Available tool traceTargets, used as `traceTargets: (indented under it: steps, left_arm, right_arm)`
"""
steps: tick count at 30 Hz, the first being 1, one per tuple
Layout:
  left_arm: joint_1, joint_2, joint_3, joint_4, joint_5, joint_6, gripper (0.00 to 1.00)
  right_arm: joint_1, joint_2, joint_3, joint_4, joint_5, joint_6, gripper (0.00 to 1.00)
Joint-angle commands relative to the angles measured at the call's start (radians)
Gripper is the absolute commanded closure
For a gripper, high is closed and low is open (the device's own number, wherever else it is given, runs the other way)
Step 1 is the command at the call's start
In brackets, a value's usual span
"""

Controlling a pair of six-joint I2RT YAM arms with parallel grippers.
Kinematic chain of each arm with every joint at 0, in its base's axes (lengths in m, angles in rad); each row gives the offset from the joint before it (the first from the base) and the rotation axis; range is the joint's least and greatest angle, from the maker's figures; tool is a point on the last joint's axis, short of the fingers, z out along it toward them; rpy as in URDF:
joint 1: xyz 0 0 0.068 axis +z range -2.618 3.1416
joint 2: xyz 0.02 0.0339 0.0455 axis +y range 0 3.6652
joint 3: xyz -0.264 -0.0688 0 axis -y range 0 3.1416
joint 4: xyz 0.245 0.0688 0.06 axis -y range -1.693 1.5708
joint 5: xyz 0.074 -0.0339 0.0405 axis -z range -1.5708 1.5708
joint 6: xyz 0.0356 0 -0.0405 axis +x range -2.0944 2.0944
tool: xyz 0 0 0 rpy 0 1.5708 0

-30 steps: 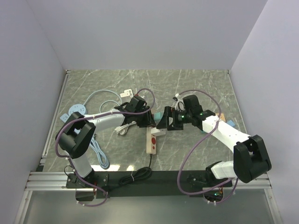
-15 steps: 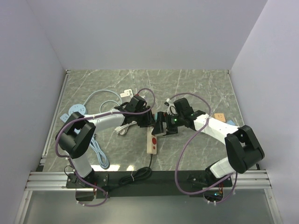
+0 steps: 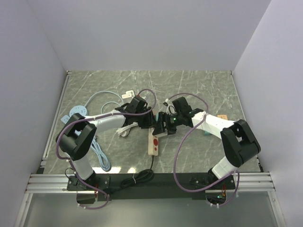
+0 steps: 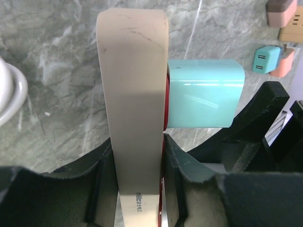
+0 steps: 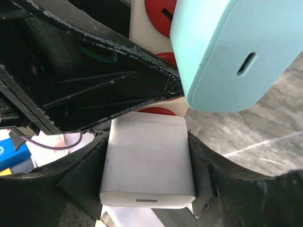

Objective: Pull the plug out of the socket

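Note:
The robot's right gripper needs to pull the plug to the right in the top view and only then let go of it on the marble by the loose adapters, because the left gripper holds the power strip (image 3: 154,143).
The socket is a beige power strip (image 3: 154,143) with red outlets, lying mid-table. My left gripper (image 4: 137,182) is shut on it, a finger pressed against each long side of the strip (image 4: 135,90). Two plugs sit in it: a teal plug (image 4: 204,93) near the strip's far end, and a white plug (image 5: 147,161) just below it. My right gripper (image 5: 147,166) is shut on the white plug, both black pads flat against its sides. From above, the two grippers (image 3: 151,124) (image 3: 164,126) meet over the strip's upper end and hide most of the teal plug and part of the white one.
Loose adapters, pink (image 4: 284,9), teal (image 4: 267,59) and orange, lie on the marble beyond the strip. A pale blue cable (image 3: 102,101) and a white cable (image 3: 124,130) lie at the left. The strip's black cord (image 3: 142,176) runs to the near rail.
My right arm has swung left to the strip, and its jaws have gone from wide open to closed on the white plug. The left gripper has kept its hold.

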Motion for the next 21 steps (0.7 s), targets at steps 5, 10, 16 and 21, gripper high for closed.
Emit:
traceTargets:
  steps: [5, 10, 16, 21]
  left_arm:
    - [0.010, -0.020, -0.056, 0.095, 0.006, -0.004, 0.99]
    - [0.016, -0.005, -0.127, 0.124, 0.005, 0.001, 0.99]
    - [0.018, 0.003, -0.159, 0.135, 0.003, -0.002, 0.99]
    - [0.016, -0.002, -0.138, 0.121, -0.003, 0.004, 0.99]
  right_arm:
    - [-0.064, -0.109, 0.080, -0.135, -0.087, -0.097, 1.00]
    - [-0.221, -0.139, 0.135, -0.276, -0.110, -0.199, 1.00]
    - [-0.269, -0.122, 0.187, -0.327, -0.116, -0.204, 1.00]
    - [-0.224, -0.136, 0.176, -0.321, -0.073, -0.195, 1.00]
